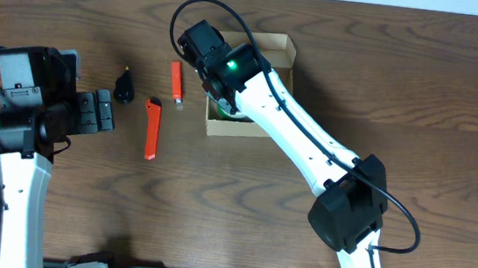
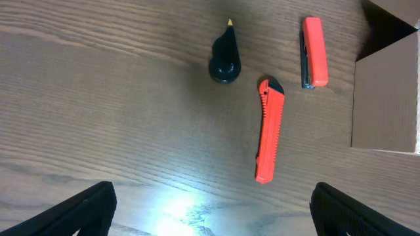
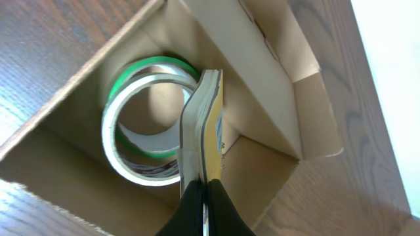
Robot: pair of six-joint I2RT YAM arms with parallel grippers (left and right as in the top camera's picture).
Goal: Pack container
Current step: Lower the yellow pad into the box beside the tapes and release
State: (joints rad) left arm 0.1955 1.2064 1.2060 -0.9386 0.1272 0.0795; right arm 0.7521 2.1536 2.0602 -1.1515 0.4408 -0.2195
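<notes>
My right gripper moves down toward the tape rolls inside the box next and releases the thin flat item there, since the box lies open beneath that item.
The container (image 1: 280,52) is an open tan cardboard box at the table's back centre, and its outer wall (image 2: 387,98) shows at the right edge of the left wrist view. Inside the container (image 3: 275,85) a green tape roll (image 3: 154,65) and a white tape roll (image 3: 131,147) lie on top of each other. My right gripper (image 3: 203,187) hangs over the box opening, shut on a thin flat item (image 3: 207,118) with a grey and a yellow layer, seen edge-on. Left of the box, my left gripper (image 2: 213,213) stands open above bare table, holding nothing.
On the table left of the box lie a long orange cutter (image 1: 152,128), a shorter orange stapler (image 1: 176,79) and a small black cone-shaped piece (image 1: 125,86). In the overhead view my right arm (image 1: 300,135) crosses over the box from the front right.
</notes>
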